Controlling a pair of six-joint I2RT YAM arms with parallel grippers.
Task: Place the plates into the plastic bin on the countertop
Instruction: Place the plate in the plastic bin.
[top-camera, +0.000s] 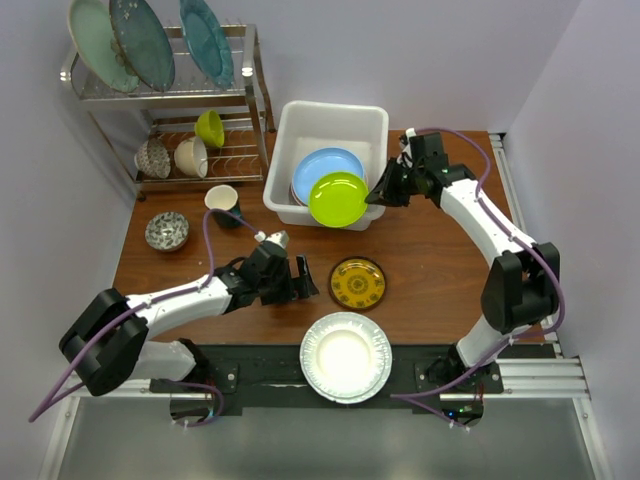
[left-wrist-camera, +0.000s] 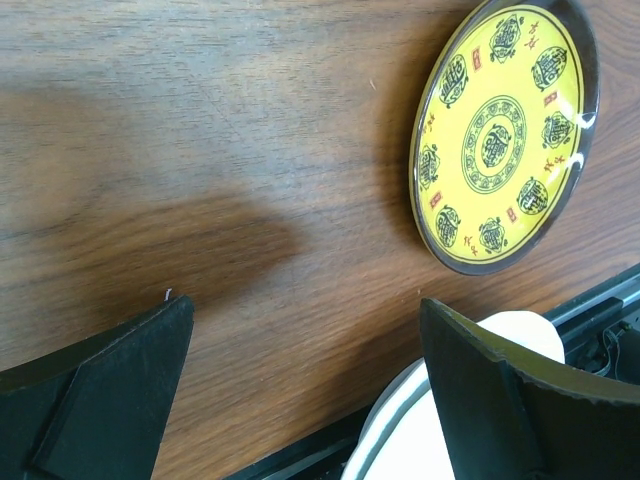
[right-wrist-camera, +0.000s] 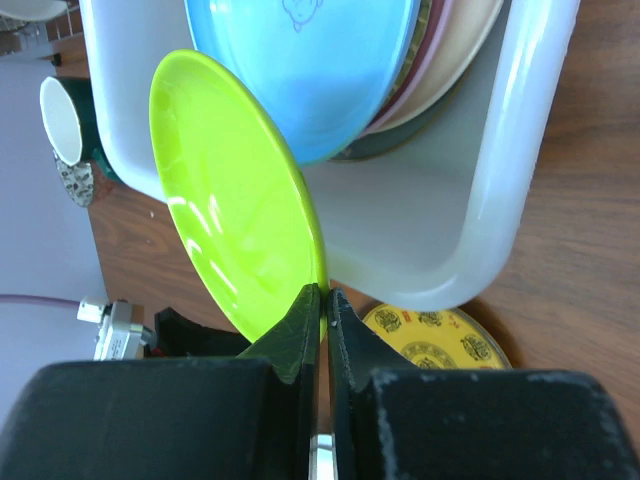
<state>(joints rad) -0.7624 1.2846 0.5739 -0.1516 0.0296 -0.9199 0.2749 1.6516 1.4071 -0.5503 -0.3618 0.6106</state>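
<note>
My right gripper will move outward and down over the blue plate (top-camera: 325, 165) (right-wrist-camera: 300, 70) and release there, because the lime green plate still sticks out over the bin's front rim.
My right gripper (top-camera: 376, 194) (right-wrist-camera: 326, 300) is shut on the rim of a lime green plate (top-camera: 338, 198) (right-wrist-camera: 235, 190), which hangs tilted over the front rim of the white plastic bin (top-camera: 335, 108) (right-wrist-camera: 440, 230). Inside the bin a blue plate (top-camera: 325, 165) (right-wrist-camera: 300, 70) tops a stack of other plates. On the brown countertop (top-camera: 430, 260) lies a gold patterned plate (top-camera: 357, 283) (left-wrist-camera: 500, 130). A white fluted plate (top-camera: 346, 356) (left-wrist-camera: 392, 440) rests at the near edge. My left gripper (top-camera: 300, 280) (left-wrist-camera: 305, 305) is open and empty, just left of the gold plate.
A wire dish rack (top-camera: 255, 75) at the back left holds three large teal and pale green plates and some bowls. A dark green cup with a white inside (top-camera: 222, 198) and a patterned bowl (top-camera: 167, 230) stand on the countertop in front of it. A black rail (top-camera: 260, 365) runs along the near edge.
</note>
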